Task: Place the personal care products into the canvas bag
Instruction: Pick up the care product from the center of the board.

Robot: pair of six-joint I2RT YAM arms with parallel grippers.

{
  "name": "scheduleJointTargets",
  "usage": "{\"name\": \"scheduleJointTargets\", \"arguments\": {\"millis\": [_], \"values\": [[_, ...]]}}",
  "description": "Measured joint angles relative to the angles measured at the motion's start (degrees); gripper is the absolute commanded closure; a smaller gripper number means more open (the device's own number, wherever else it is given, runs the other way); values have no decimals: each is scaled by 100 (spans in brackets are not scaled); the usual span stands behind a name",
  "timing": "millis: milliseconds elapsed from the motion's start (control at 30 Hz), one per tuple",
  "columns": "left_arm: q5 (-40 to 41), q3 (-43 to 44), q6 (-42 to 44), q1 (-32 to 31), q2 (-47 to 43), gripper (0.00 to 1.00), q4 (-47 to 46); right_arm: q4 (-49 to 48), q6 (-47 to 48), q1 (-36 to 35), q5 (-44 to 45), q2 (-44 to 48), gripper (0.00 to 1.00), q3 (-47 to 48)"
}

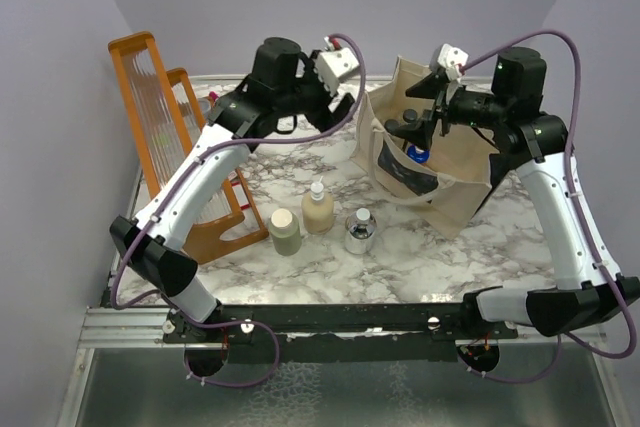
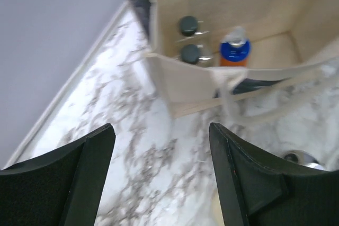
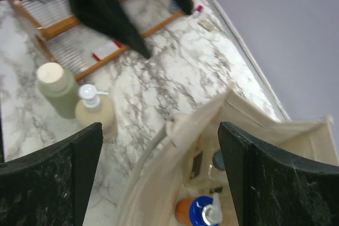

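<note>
I need to lower my right gripper back and left in the top view onto the squat silvery bottle's white cap [image 1: 363,215], as the squat silvery bottle is below and back from it, still unbagged.
The canvas bag [image 1: 455,182] stands open at the right rear. The orange bottle with a blue cap [image 1: 418,155] stands inside it, next to two clear bottles with black caps [image 2: 189,25] [image 2: 192,53]. The olive-grey bottle [image 1: 284,230], the beige pump bottle [image 1: 318,209] and the squat silvery bottle [image 1: 360,232] stand in a row on the marble in front. My left gripper [image 1: 343,112] is open and empty, raised just left of the bag. My right gripper [image 1: 410,127] is open and empty over the bag's left rim [image 3: 204,123].
An orange wooden rack [image 1: 150,117] stands along the left side of the marble table [image 1: 450,247]. It also shows in the right wrist view [image 3: 63,25], with the left arm's dark fingers [image 3: 106,9] above. Purple walls close the back and sides.
</note>
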State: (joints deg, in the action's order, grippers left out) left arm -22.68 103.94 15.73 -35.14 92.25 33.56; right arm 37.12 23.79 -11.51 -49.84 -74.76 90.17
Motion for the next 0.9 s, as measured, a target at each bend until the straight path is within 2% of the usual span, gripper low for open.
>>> {"name": "scheduleJointTargets", "arguments": {"millis": [100, 300, 533, 733, 900], "values": [[404, 197, -20, 417, -125, 25, 37, 306, 376, -411, -197, -57, 12, 96], [1025, 450, -299, 1235, -306, 21, -55, 839, 1202, -1659, -221, -358, 12, 33], [1381, 544, -492, 1528, -507, 16, -153, 1043, 1825, -2981, 249, -1021, 15, -345], [1484, 466, -555, 1670, -614, 15, -203, 1086, 2065, -3259, 675, -1322, 17, -715], [1504, 402, -562, 1725, -654, 15, -197, 1104, 2162, -3244, 1266, -1001, 19, -1244]]}}
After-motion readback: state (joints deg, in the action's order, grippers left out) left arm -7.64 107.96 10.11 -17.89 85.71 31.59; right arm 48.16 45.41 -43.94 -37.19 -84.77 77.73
